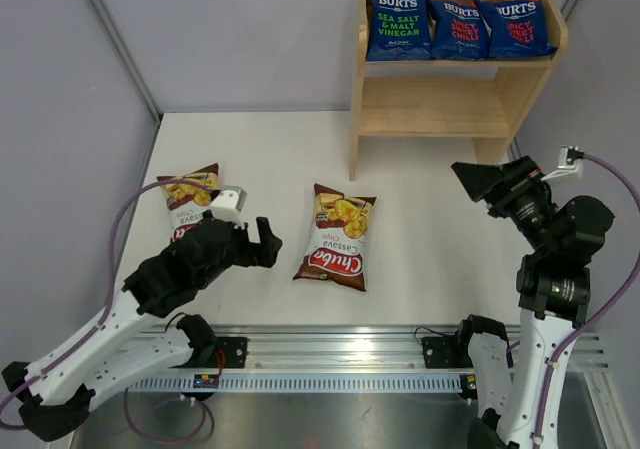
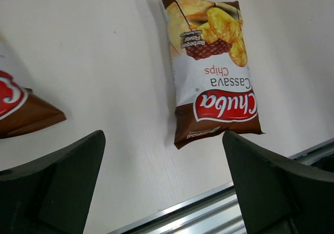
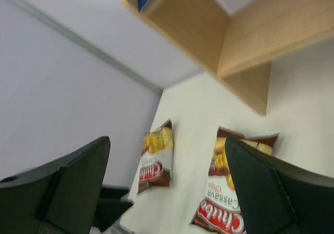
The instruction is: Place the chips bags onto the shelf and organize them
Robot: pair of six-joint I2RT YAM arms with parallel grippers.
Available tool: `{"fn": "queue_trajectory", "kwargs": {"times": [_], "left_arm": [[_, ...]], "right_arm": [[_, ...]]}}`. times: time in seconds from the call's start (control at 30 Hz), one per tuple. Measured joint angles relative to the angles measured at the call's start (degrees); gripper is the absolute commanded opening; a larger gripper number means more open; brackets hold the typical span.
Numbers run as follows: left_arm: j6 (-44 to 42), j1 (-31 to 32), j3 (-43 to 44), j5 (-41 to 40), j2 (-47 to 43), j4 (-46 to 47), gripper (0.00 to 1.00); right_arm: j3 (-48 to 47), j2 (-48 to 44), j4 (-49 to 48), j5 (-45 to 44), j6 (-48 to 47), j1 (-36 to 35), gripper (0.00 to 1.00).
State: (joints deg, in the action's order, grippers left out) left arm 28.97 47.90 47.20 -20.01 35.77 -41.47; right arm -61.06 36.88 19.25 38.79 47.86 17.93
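My left gripper is open above the mid-table Chuba bag's facing long edge, which lies free below it to its right in the top view. It needs to lower its fingers across onto that edge next.
The light wood shelf [image 1: 432,105] stands at the back right; it also shows in the right wrist view [image 3: 245,41]. Three blue BURTS bags [image 1: 398,24], [image 1: 459,26], [image 1: 513,24] stand side by side on its top tier; the lower tier is bare. One Chuba bag [image 1: 337,236] lies flat mid-table and shows in the wrist views [image 2: 214,72] [image 3: 229,192]. The other Chuba bag [image 1: 188,197] lies at the left [image 2: 15,109] [image 3: 156,158]. My left gripper [image 1: 262,244] [image 2: 163,137] is open and empty, between the two bags. My right gripper [image 1: 480,181] [image 3: 167,143] is open and empty, raised near the shelf's right foot.
The white table [image 1: 260,159] is bounded by grey walls on the left and back. An aluminium rail [image 1: 330,354] runs along the near edge [image 2: 209,208]. Purple cables loop from both arms.
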Motion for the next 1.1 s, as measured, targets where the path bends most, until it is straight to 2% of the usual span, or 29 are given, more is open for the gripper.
{"fn": "queue_trajectory", "kwargs": {"times": [0.1,0.3,0.5,0.77,1.1], "left_arm": [[-0.02,-2.89,-0.02,6.71,8.17,5.64,0.99],[-2.56,-14.93,-1.25,25.09,25.16,17.84,0.99],[-3.17,-17.33,-1.25,36.63,40.65,25.86,0.99],[-1.9,-17.35,-1.4,40.81,50.14,34.34,0.99],[2.91,-17.94,-5.27,49.13,58.12,51.67,0.99]], "right_arm": [[4.81,-2.05,3.13,2.38,-4.33,-4.92,0.99],[12.52,-7.87,5.88,11.78,-5.81,-10.56,0.99],[22.1,-17.53,5.49,17.16,-3.96,-12.59,0.97],[27.67,-19.78,5.62,19.67,-2.99,-14.34,0.96],[30.4,-21.42,2.91,21.92,-2.45,-14.84,0.96]]}}
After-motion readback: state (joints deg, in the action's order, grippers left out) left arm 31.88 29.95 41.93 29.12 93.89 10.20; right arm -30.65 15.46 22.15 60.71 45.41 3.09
